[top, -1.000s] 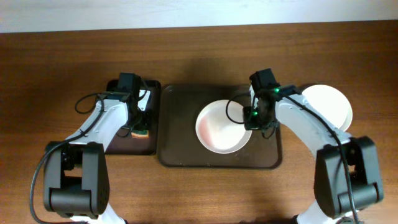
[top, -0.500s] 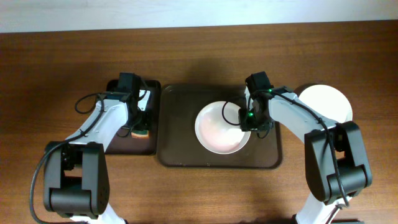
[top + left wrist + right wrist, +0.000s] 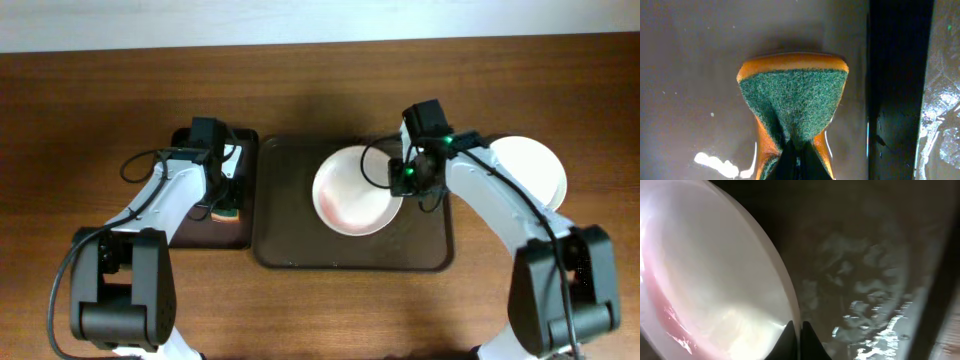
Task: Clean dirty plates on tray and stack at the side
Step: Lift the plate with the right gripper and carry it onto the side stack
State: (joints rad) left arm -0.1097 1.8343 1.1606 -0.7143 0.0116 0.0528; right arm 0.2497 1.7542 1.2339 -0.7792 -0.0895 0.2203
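Observation:
I need to lift my right gripper next and move it to the right in the overhead view, over the stack of white plates. I then need to lower it to release.
A white plate (image 3: 352,192) with a reddish smear lies over the large dark brown tray (image 3: 290,225), its right edge tilted up. My right gripper (image 3: 404,182) is shut on the plate's right rim; in the right wrist view the fingertips (image 3: 796,330) pinch the rim of the plate (image 3: 715,285) above the wet tray (image 3: 865,280). A stack of white plates (image 3: 530,165) sits on the tabletop right of the tray. My left gripper (image 3: 222,200) is shut on an orange sponge with a green scouring face (image 3: 792,100), over the small black tray (image 3: 245,160).
The small black tray (image 3: 690,75) is wet and glossy in the left wrist view. Wood-grain tabletop (image 3: 100,100) surrounds both trays. The table's far edge (image 3: 320,40) runs along the top.
My right gripper has lifted the plate's right rim and moved it slightly up and left over the tray. The left arm has not moved.

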